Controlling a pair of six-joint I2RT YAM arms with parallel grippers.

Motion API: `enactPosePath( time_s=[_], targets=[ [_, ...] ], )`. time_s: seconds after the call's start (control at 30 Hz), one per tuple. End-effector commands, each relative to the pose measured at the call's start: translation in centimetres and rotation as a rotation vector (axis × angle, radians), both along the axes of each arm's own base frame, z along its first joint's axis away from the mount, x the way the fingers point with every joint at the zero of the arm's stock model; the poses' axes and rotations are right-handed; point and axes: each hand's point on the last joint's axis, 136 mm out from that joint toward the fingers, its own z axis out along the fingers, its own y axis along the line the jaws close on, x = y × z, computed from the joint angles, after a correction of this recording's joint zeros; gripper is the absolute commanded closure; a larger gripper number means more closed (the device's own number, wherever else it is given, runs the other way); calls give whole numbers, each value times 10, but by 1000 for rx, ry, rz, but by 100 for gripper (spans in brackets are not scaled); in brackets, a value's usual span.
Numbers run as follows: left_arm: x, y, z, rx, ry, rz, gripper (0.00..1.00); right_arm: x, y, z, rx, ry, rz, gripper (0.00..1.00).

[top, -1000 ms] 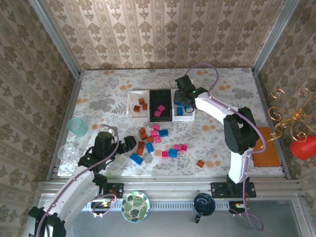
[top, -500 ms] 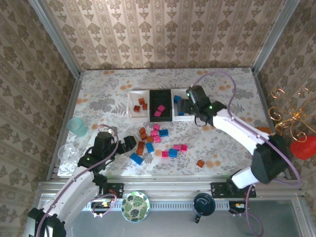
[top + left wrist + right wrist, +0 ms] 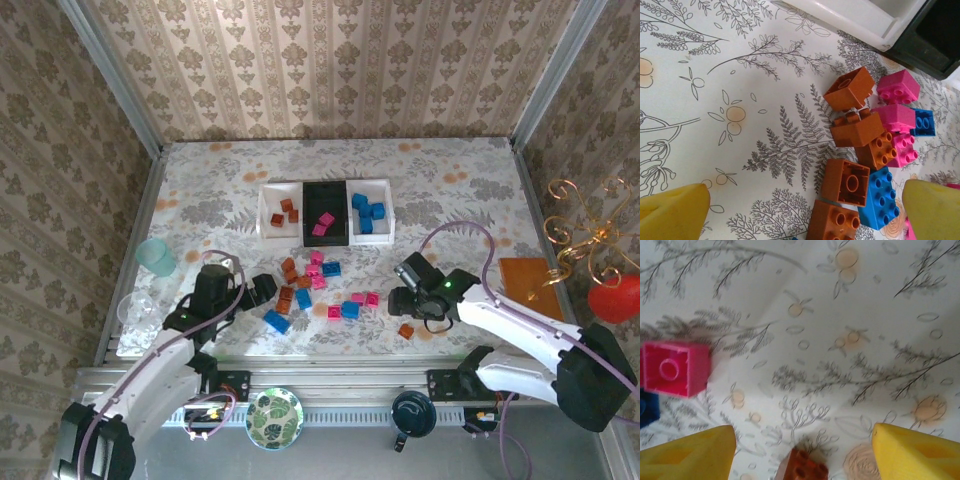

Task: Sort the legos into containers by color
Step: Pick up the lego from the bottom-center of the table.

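Next, my right gripper moves back and down onto the lone orange brick (image 3: 406,331) (image 3: 802,467). Its open fingers pass either side, because the brick lies below them and nearer my base.
The containers stand in a row at the back: a white tray (image 3: 270,222) with orange legos, a black tray (image 3: 325,222) with pink ones, and a white tray (image 3: 385,222) with blue ones. Loose orange, pink and blue legos (image 3: 312,278) lie mid-table. My left gripper (image 3: 262,290) (image 3: 805,215) hovers open at the pile's left edge, over orange bricks (image 3: 845,181). A blue brick (image 3: 881,197) lies beside them. My right gripper (image 3: 408,302) (image 3: 802,455) is open above a lone orange brick (image 3: 406,331) (image 3: 802,469), which lies on the table between the yellow fingers without touching them. A pink brick (image 3: 675,368) lies to its left.
A teal cup (image 3: 156,257) and clear glassware (image 3: 135,315) stand by the left wall. An orange mat (image 3: 530,280) lies at the right, beside a wire ornament with a red ball (image 3: 610,298). A patterned plate (image 3: 274,418) sits on the front rail.
My right arm has swung from the right white tray back to the near right, over the lone orange brick, and its jaws have opened wider. The left arm has not moved.
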Motion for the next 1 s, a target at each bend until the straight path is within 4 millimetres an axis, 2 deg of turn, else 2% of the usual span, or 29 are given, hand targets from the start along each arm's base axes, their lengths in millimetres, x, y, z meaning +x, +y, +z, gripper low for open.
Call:
enactPosePath(
  time_s=[0.0,0.13,0.27,0.4,0.6,0.8,0.97],
  targets=[
    [4,-3,0,-25,-9,3,0,-25,-1,-7,-7,96,-18,26],
    [2,-2,-4,-22,0,4,0,-39,-1,-19,-33,153,-13,26],
    [2,-1,-5,-21,0,7,0,-44,2,-30,-56,180,4,26],
    [3,-1,-5,-18,-1,8,0,-47,11,-38,-53,198,34,28],
    [2,0,-6,-16,4,9,0,-49,13,-48,-81,223,56,37],
    [1,0,-7,-19,7,8,0,-42,20,-42,-67,199,86,57],
    [2,-1,-5,-27,0,7,0,-26,37,-18,-11,127,125,68]
  ],
)
